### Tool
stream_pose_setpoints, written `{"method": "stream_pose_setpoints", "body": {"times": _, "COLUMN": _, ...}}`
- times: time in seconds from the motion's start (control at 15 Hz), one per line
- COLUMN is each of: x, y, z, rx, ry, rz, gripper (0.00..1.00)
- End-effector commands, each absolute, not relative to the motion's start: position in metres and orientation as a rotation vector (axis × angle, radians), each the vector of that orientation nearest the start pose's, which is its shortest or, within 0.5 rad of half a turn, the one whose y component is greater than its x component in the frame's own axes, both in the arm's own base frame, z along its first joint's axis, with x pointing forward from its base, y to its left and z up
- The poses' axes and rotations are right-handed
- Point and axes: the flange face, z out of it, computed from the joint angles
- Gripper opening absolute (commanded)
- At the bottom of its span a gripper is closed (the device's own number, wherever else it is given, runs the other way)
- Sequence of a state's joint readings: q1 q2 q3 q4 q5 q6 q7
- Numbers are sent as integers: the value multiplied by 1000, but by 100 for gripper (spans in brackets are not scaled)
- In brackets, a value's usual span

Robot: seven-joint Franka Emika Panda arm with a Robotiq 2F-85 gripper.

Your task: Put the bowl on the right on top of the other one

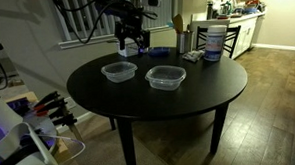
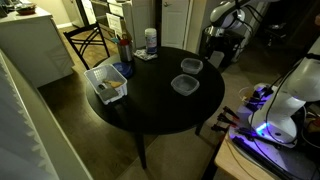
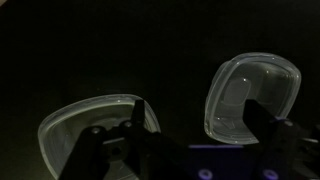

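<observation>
My gripper moves down toward the left in the wrist view next, onto the bowl's rim facing the other bowl (image 1: pixel 151 71) (image 3: pixel 150 112). The gap there leaves room for a finger.
Two clear plastic bowls sit on the round black table (image 1: pixel 188 101). In an exterior view one bowl (image 1: pixel 118 71) lies left of the other bowl (image 1: pixel 165 78). They also show in an exterior view as a far bowl (image 2: pixel 191 66) and a near bowl (image 2: pixel 184 85). My gripper (image 1: pixel 131 40) hangs open and empty above the table's far edge, behind the bowls, and it shows dimly at the table's edge (image 2: pixel 222 42). In the wrist view my open gripper (image 3: pixel 198 120) has a bowl (image 3: pixel 85 125) by one finger and a bowl (image 3: pixel 250 90) by the other.
A white tub with a blue label (image 1: pixel 214 40) and small items (image 1: pixel 193 55) stand at the table's back right. A white basket (image 2: pixel 106 82), a holder with kitchen utensils (image 2: pixel 124 47) and a white bottle (image 2: pixel 150 40) stand on the table's far side. A chair (image 2: pixel 90 40) is beyond.
</observation>
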State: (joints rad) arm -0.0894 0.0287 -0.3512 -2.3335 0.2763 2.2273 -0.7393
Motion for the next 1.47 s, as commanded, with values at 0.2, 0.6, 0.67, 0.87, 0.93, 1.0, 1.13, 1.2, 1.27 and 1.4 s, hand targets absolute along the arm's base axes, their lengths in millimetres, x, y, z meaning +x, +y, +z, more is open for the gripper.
{"method": "stream_pose_setpoints", "body": {"times": 0.2, "x": 489, "y": -190, "z": 291, "rx": -2951, "ry": -255, "rz": -362, "gripper": 100}}
{"method": "stream_pose_setpoints", "body": {"times": 0.6, "x": 525, "y": -199, "z": 203, "rx": -3074, "ry": -167, "rz": -403, "gripper": 100}}
{"method": "stream_pose_setpoints", "body": {"times": 0.67, "x": 528, "y": -205, "z": 191, "rx": -3101, "ry": -167, "rz": -390, "gripper": 100}}
{"method": "stream_pose_setpoints", "body": {"times": 0.87, "x": 535, "y": -217, "z": 167, "rx": -3125, "ry": -167, "rz": -343, "gripper": 67}}
{"method": "stream_pose_setpoints", "body": {"times": 0.93, "x": 537, "y": -220, "z": 161, "rx": -3128, "ry": -168, "rz": -334, "gripper": 60}}
{"method": "stream_pose_setpoints", "body": {"times": 1.0, "x": 538, "y": -222, "z": 157, "rx": -3128, "ry": -169, "rz": -327, "gripper": 54}}
{"method": "stream_pose_setpoints", "body": {"times": 1.13, "x": 543, "y": -223, "z": 156, "rx": -3133, "ry": -192, "rz": -326, "gripper": 41}}
{"method": "stream_pose_setpoints", "body": {"times": 1.2, "x": 546, "y": -223, "z": 158, "rx": -3132, "ry": -207, "rz": -327, "gripper": 34}}
{"method": "stream_pose_setpoints", "body": {"times": 1.27, "x": 548, "y": -224, "z": 160, "rx": -3134, "ry": -221, "rz": -328, "gripper": 29}}
{"method": "stream_pose_setpoints", "body": {"times": 1.4, "x": 549, "y": -225, "z": 162, "rx": -3140, "ry": -233, "rz": -335, "gripper": 15}}
